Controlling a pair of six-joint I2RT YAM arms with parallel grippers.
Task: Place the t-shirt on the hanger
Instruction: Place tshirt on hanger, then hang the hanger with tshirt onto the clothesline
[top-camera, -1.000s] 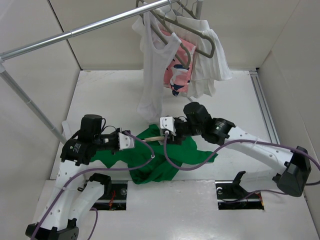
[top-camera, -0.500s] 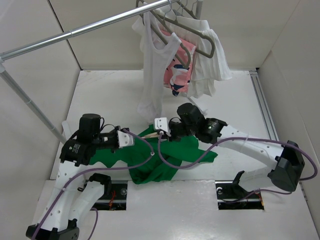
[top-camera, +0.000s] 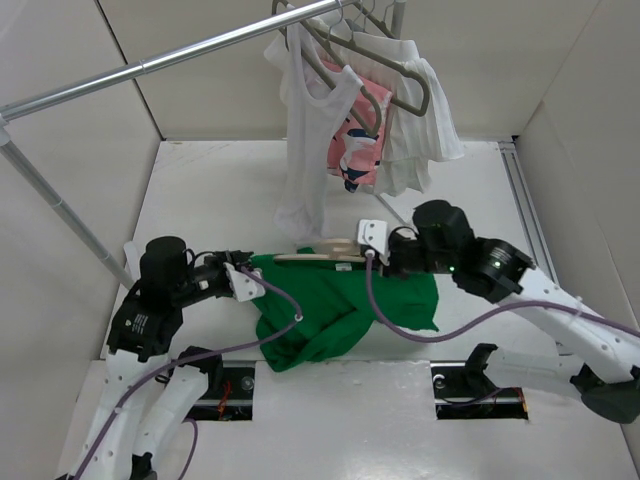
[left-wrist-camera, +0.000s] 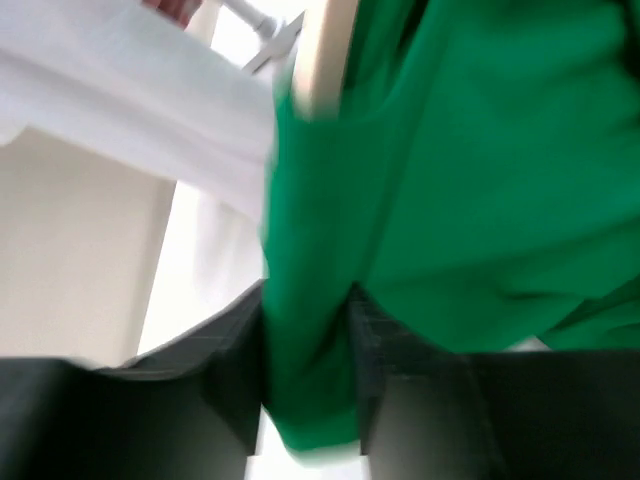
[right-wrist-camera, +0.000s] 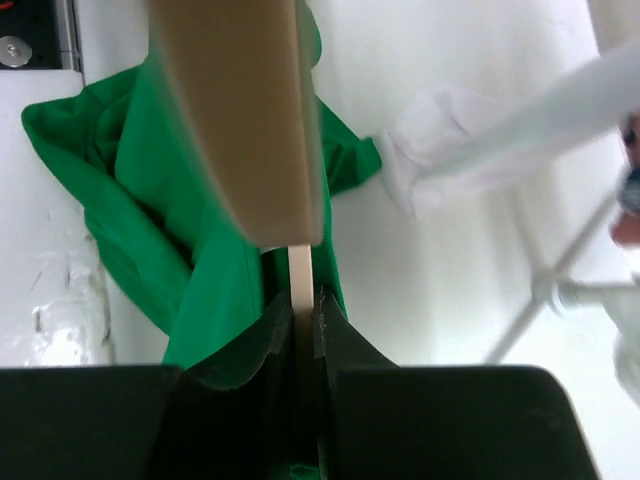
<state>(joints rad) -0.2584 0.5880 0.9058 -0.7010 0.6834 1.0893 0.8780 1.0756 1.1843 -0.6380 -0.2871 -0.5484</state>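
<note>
My right gripper should move up and outward next to free the hanger on the metal bar by the tank top (top-camera: 300, 13), because the bar is above my gripper and farther outward.
The bright green t-shirt (top-camera: 345, 305) lies bunched on the white table between the two arms. The cream hanger (top-camera: 312, 256) lies level along its upper edge. My right gripper (top-camera: 364, 250) is shut on the hanger's right end. In the right wrist view a thin cream strip of the hanger (right-wrist-camera: 240, 120) runs between the right gripper (right-wrist-camera: 305, 300) jaws, with the t-shirt (right-wrist-camera: 130, 200) under it. My left gripper (top-camera: 250, 281) is opening around the shirt's left edge. In the left wrist view a green fold of the t-shirt (left-wrist-camera: 480, 180) fills the left gripper (left-wrist-camera: 305, 370), below the hanger (left-wrist-camera: 325, 50).
A metal rail (top-camera: 150, 65) crosses the back. From it hang a white tank top (top-camera: 300, 150), a pink patterned garment (top-camera: 355, 150) and grey-brown hangers (top-camera: 400, 80). The tank top's hem hangs just behind the cream hanger. The rail's slanted leg (top-camera: 60, 210) stands left, and white walls enclose the table.
My right gripper has shut on the hanger and pulled it to the right. The left arm has drawn back to the left, and the shirt is stretched wider between them.
</note>
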